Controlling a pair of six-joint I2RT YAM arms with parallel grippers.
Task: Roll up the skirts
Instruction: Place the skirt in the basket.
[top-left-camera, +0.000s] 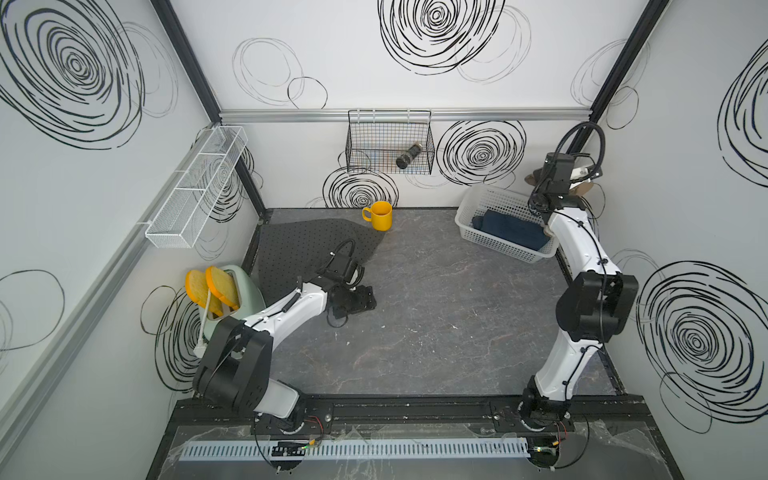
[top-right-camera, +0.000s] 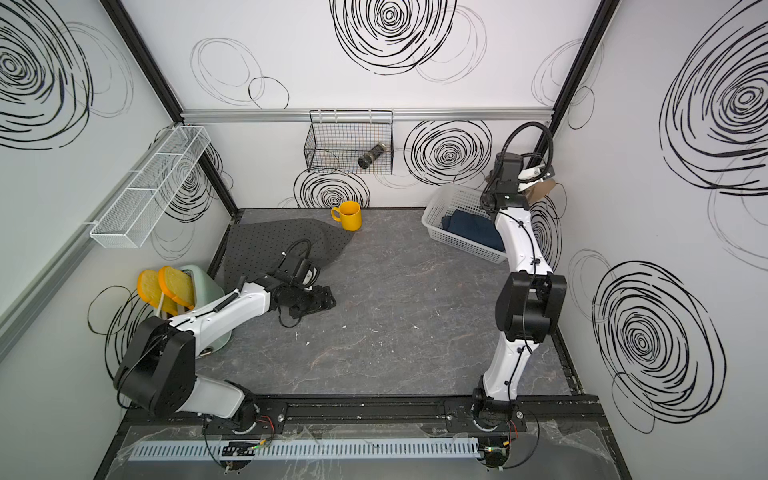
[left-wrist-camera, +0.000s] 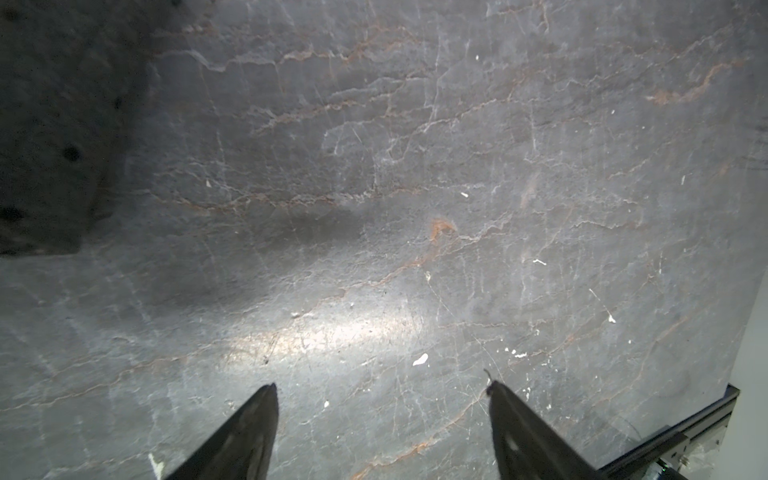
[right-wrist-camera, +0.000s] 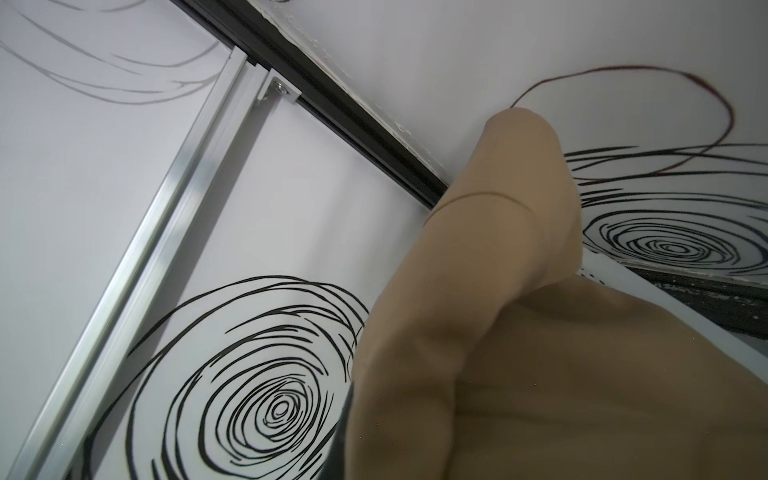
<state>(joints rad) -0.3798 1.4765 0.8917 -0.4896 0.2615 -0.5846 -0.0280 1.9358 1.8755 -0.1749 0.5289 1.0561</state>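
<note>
I need to move my right gripper away from the wall and down into the white basket (top-left-camera: 494, 246) to let go of the tan skirt, because the denim skirt is already in there.
The dark grey dotted skirt (top-left-camera: 299, 245) lies flat at the table's back left, and its edge shows in the left wrist view (left-wrist-camera: 50, 124). My left gripper (top-left-camera: 365, 300) (left-wrist-camera: 381, 388) hovers low over bare table beside it, open and empty. The dark blue denim skirt (top-left-camera: 511, 230) sits in the white basket (top-left-camera: 494, 246) at the back right. High above that basket, by the right wall, my right gripper (top-left-camera: 584, 180) is shut on the tan skirt (right-wrist-camera: 519, 332) (top-right-camera: 540, 189). The bunched cloth hides the jaws in the right wrist view.
A yellow mug (top-left-camera: 379, 215) stands at the back edge by the dotted skirt. A green toaster with two toast slices (top-left-camera: 216, 286) sits left of my left arm. A black wire basket (top-left-camera: 390, 141) hangs on the back wall, and a white mesh shelf (top-left-camera: 195, 195) on the left wall.
</note>
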